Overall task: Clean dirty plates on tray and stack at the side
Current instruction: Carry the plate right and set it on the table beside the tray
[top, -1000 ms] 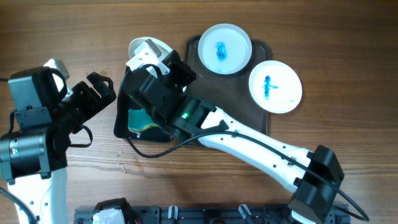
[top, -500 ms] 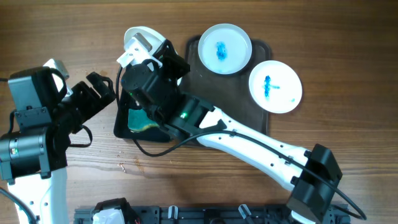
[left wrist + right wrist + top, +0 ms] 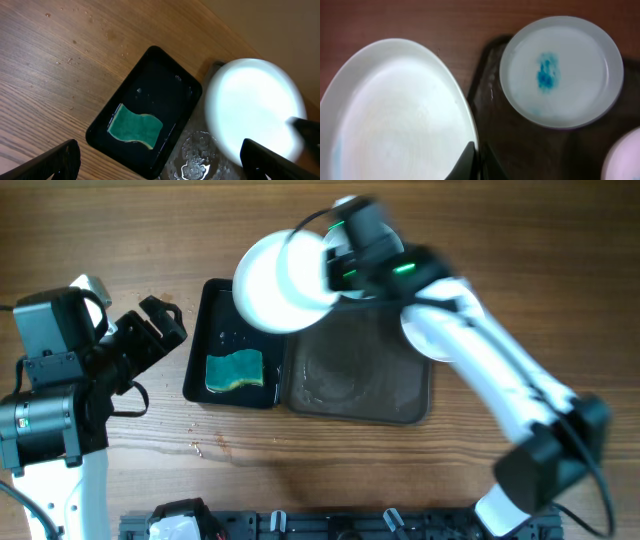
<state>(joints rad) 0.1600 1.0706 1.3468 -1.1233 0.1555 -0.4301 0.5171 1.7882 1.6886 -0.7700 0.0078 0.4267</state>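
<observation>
My right gripper is holding the white plate. Next it needs to move the plate to the right in the overhead view and down onto the empty table beyond the tray.
My right gripper (image 3: 335, 265) is shut on the rim of a clean white plate (image 3: 285, 283) and holds it in the air above the dark brown tray (image 3: 355, 380) and the black basin (image 3: 232, 330). In the right wrist view the jaws (image 3: 476, 162) pinch the plate (image 3: 395, 120). A plate with a blue stain (image 3: 560, 70) lies on the tray (image 3: 520, 150). Another plate (image 3: 425, 330) is mostly hidden under the right arm. A green sponge (image 3: 235, 370) lies in the basin. My left gripper (image 3: 160, 325) is open and empty, left of the basin.
The tray's middle is wet, with a water patch (image 3: 200, 160). The left wrist view shows the basin (image 3: 150, 65), the sponge (image 3: 135, 127) and the held plate (image 3: 255, 110). A dark rack (image 3: 300, 525) runs along the front edge.
My right arm has swung up and to the right, lifting the white plate from over the basin's far left corner to above the tray's left end. The left arm has not moved.
</observation>
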